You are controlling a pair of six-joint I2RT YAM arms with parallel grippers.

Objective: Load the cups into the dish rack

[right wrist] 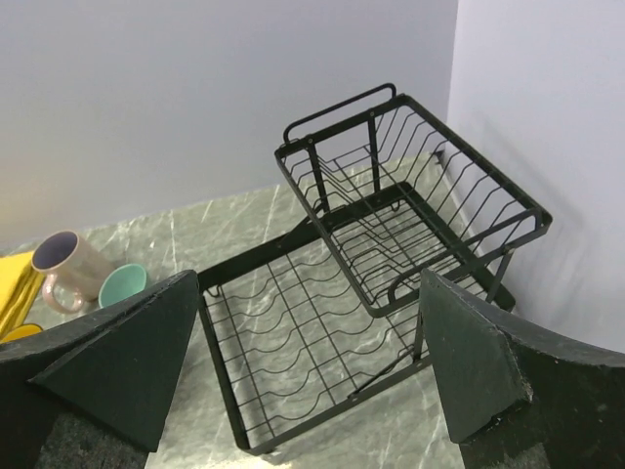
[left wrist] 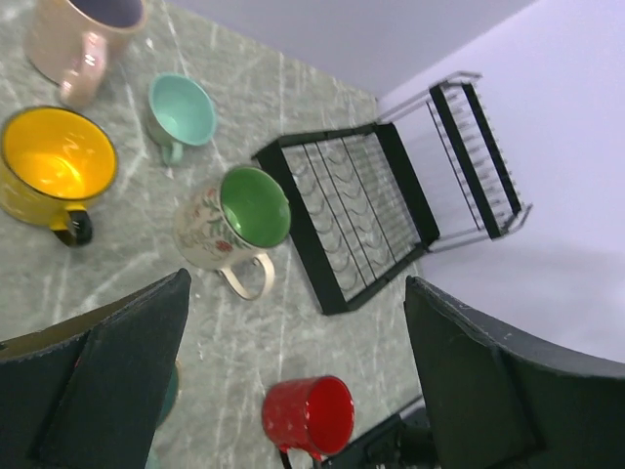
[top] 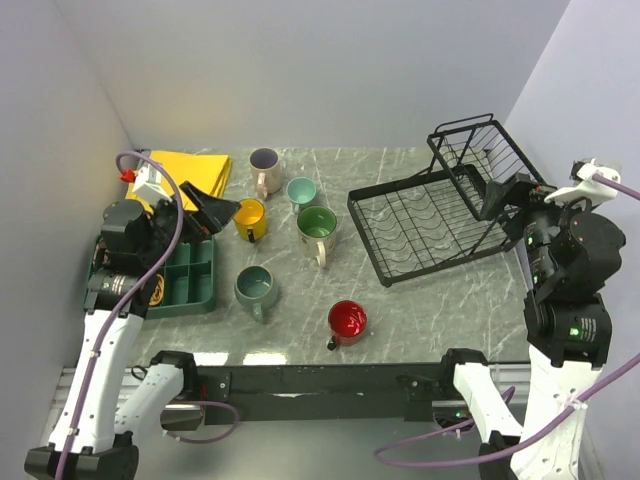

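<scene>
My left gripper crosses and descends next, straddling the green cup's rim by the yellow cup (top: 300,220) (left wrist: 223,207). The green cup's open rim lies below, to the gripper's right in the top view.
Six cups stand upright on the marble table: pale pink (top: 265,170), small teal (top: 301,192), yellow (top: 250,219), green with a cream handle (top: 317,228), grey-green (top: 256,289) and shiny red (top: 347,321). The black wire dish rack (top: 366,240) sits at the right with nothing in it, its taller basket (top: 487,150) at the far end. My left gripper (top: 212,208) is open and empty, raised just left of the yellow cup. My right gripper (top: 503,205) is open and empty, raised over the rack's right side. The left wrist view shows the green cup (left wrist: 244,220), red cup (left wrist: 311,415) and rack (left wrist: 313,264). The right wrist view shows the rack (right wrist: 221,366).
A green compartment tray (top: 190,280) lies at the left under my left arm. A yellow cloth (top: 195,170) lies at the back left. Walls close in the left, back and right. A black rail runs along the near table edge.
</scene>
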